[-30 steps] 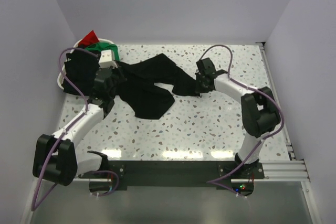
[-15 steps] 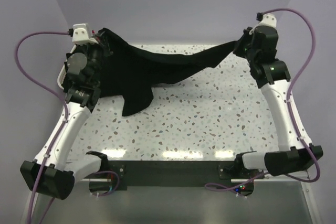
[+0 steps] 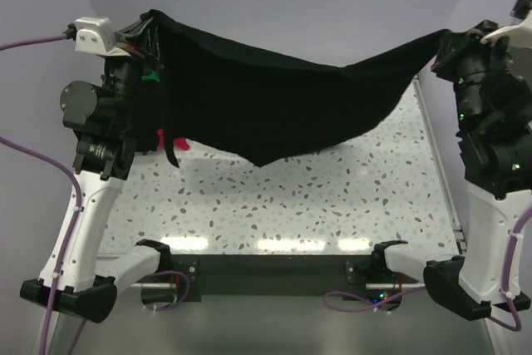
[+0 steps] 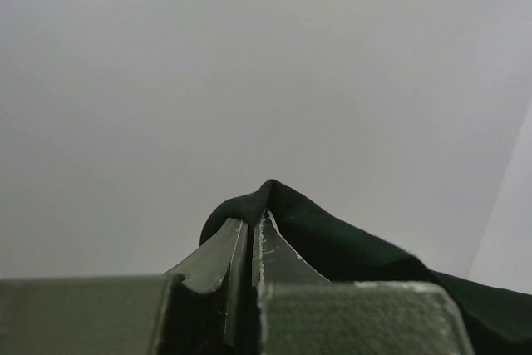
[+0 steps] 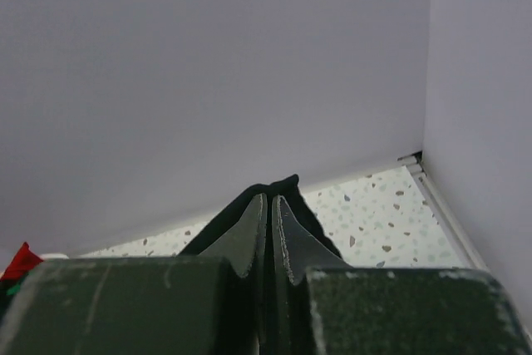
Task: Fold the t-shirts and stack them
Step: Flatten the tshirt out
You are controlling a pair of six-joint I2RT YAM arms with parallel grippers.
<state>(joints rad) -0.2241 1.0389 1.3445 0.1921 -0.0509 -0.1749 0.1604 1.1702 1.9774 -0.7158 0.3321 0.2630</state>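
Observation:
My left gripper should lower outward to the speckled table's far part and release the shirt's corner, as the shirt hangs stretched above it.
A black t-shirt [image 3: 283, 97] hangs stretched in the air between my two grippers, high above the speckled table [image 3: 332, 197], sagging to a point in the middle. My left gripper [image 3: 148, 24] is shut on its left corner; the cloth bulges over the fingertips in the left wrist view [image 4: 266, 197]. My right gripper [image 3: 446, 43] is shut on the right corner, with black cloth [image 5: 287, 184] showing at the tips. Bits of a red shirt [image 3: 170, 137] and a green shirt [image 3: 150, 76] peek out behind the left arm.
The white basket is hidden behind the left arm and the hanging shirt. A metal rail [image 3: 436, 155] runs along the table's right edge. Grey walls close in on the left, back and right.
Both arms have risen and spread wider apart, lifting the black shirt off the table until it hangs fully in the air.

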